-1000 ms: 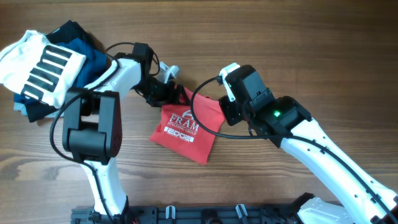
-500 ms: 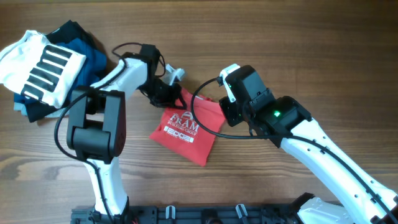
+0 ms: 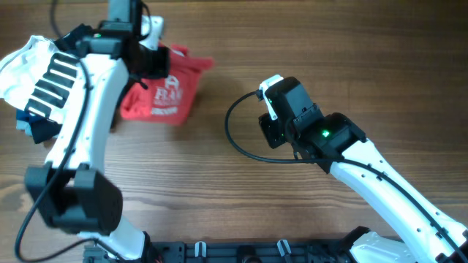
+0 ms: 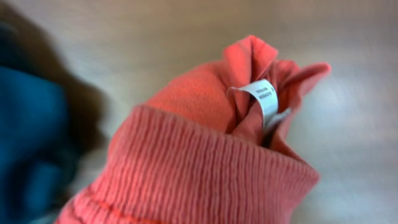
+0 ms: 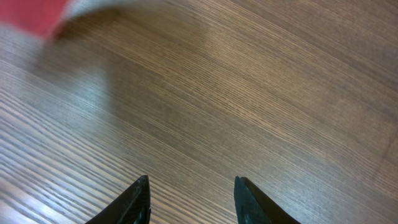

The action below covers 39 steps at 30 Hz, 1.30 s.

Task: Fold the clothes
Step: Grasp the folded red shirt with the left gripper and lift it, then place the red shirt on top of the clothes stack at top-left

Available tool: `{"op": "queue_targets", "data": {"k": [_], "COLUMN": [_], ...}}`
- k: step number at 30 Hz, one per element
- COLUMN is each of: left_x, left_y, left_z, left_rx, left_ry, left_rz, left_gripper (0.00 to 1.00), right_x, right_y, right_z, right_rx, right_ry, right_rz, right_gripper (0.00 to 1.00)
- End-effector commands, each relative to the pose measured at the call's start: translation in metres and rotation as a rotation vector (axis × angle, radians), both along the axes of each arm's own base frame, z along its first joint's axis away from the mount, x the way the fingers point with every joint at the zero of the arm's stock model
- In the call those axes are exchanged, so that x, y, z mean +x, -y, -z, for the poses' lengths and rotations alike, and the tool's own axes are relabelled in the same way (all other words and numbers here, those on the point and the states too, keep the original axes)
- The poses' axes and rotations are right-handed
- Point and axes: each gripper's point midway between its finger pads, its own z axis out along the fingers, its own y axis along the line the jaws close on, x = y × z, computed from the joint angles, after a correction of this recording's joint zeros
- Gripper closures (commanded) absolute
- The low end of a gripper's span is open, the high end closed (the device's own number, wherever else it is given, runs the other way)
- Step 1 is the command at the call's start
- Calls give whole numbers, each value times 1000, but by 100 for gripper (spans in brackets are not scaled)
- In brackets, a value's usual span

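The robot's left gripper will next carry the shirt across to its left in the overhead view and let it go on the striped white garment on top of the folded pile.
The clothes are a folded red T-shirt (image 3: 167,93) with white lettering, now at the back left of the table beside the garment pile. My left gripper (image 3: 150,58) is shut on its upper edge, which bunches up around the grip. In the left wrist view the shirt's ribbed collar (image 4: 186,174) fills the bottom and hides the fingers; a white label (image 4: 264,98) sticks out of the folds. My right gripper (image 5: 191,196) hangs open over bare wood right of centre, holding nothing. A corner of the red T-shirt (image 5: 25,12) shows at the top left of the right wrist view.
A white garment with black stripes (image 3: 51,77) lies on navy and blue folded garments (image 3: 35,126) at the far left, right next to the red shirt. The blue cloth (image 4: 28,143) shows at the left of the left wrist view. The right arm (image 3: 365,168) crosses the right side.
The left gripper shut on the red shirt's edge and carried it from the table's middle up and left toward the pile. The right arm stayed still.
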Motion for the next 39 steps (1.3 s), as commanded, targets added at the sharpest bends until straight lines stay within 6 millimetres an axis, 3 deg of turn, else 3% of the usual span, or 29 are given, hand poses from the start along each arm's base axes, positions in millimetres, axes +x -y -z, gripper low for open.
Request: {"op": "queue_targets", "data": {"k": [1, 7, 17, 21, 28, 33, 34, 36, 37, 38, 39], "left_x": [11, 22, 20, 16, 15, 10, 10, 7, 4, 2, -2], "left_y": [-50, -110, -213, -245, -302, -328, -331, -339, -343, -347, -351], "left_z": [-51, -84, -102, -89, -42, -22, -19, -12, -10, -8, -8], "left_rx": [70, 51, 38, 29, -5, 1, 1, 2, 1, 0, -8], "left_ry": [172, 310, 423, 406, 343, 316, 313, 301, 296, 291, 291], "left_rz": [-156, -338, -608, -673, -814, -863, -869, -886, -895, -913, -946], "left_gripper": [96, 96, 94, 93, 94, 91, 86, 67, 47, 11, 0], "right_x": [5, 3, 2, 2, 1, -1, -1, -1, 0, -1, -1], "right_y": [2, 4, 5, 4, 5, 6, 6, 6, 6, 6, 6], "right_z": [-9, -8, -7, -7, -6, -5, -5, -5, -5, -5, -5], "right_rx": [3, -2, 1, 3, 1, -4, -3, -3, -3, -3, -1], "right_ry": [27, 16, 7, 7, 0, -6, -6, -6, -6, -6, -7], "right_rz": [22, 26, 37, 40, 44, 43, 43, 43, 44, 44, 48], "right_gripper": [56, 56, 56, 56, 56, 56, 56, 56, 56, 56, 56]}}
